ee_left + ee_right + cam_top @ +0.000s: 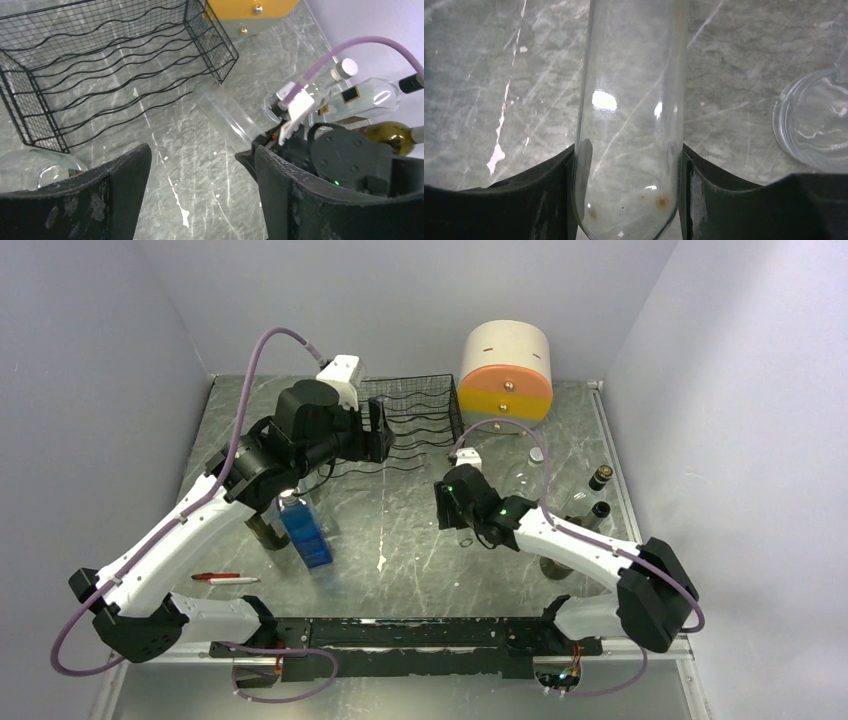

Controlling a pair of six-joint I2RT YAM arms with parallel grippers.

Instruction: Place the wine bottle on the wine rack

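Note:
My right gripper needs to move outward next and slide the bottle, its loose end still outside the rack [415, 420], in among the rack's wavy wires near the drawer unit.
The black wire wine rack [415, 420] stands at the back of the table and fills the upper left of the left wrist view [115, 65]. A clear glass wine bottle [631, 125] sits between the fingers of my right gripper [629, 155], which is shut on it. In the left wrist view this bottle [227, 115] slants above the table, its free end near the rack's front right corner. My right gripper [452, 508] is in front of the rack, to its right. My left gripper [378, 440] hovers at the rack's front left, open [200, 155], with bare table between its fingers.
A round cream, orange and yellow drawer unit [507, 370] stands right of the rack. Several bottles [600, 480] cluster at the right. A blue bottle [305, 530] and a dark bottle [265, 530] stand under the left arm. A pen [225, 578] lies at front left.

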